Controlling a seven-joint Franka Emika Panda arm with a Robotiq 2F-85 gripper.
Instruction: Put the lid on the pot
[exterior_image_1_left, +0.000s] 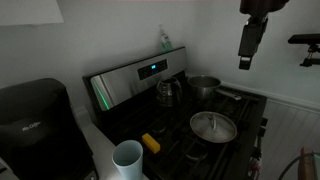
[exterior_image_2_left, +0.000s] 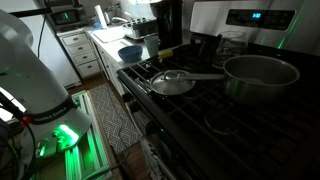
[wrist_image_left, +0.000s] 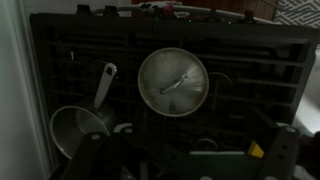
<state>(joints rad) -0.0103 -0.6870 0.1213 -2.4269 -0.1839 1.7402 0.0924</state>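
The gripper goes down onto the lid's bar-shaped knob (exterior_image_1_left: 213, 121) (wrist_image_left: 174, 84) next, turning so the fingers straddle the bar, since the knob lies below and slants.
The lid (exterior_image_1_left: 213, 126) is a round silver disc with a looped centre handle, lying flat on a front burner; it also shows in an exterior view (exterior_image_2_left: 173, 82) and in the wrist view (wrist_image_left: 173, 82). The pot (exterior_image_1_left: 205, 87), a shiny steel saucepan with a long handle, stands uncovered on the burner behind it, and shows too in an exterior view (exterior_image_2_left: 260, 75) and in the wrist view (wrist_image_left: 75, 130). My gripper (exterior_image_1_left: 246, 60) hangs high above the stove, well clear of the lid. Its dark fingers (wrist_image_left: 190, 165) look spread apart and empty.
A light blue mug (exterior_image_1_left: 127, 158) and a yellow object (exterior_image_1_left: 150, 143) sit on the counter and stove edge. A glass kettle-like vessel (exterior_image_1_left: 168, 92) stands on a back burner. A black coffee maker (exterior_image_1_left: 35, 120) stands beside the stove. The control panel (exterior_image_1_left: 140, 75) rises behind.
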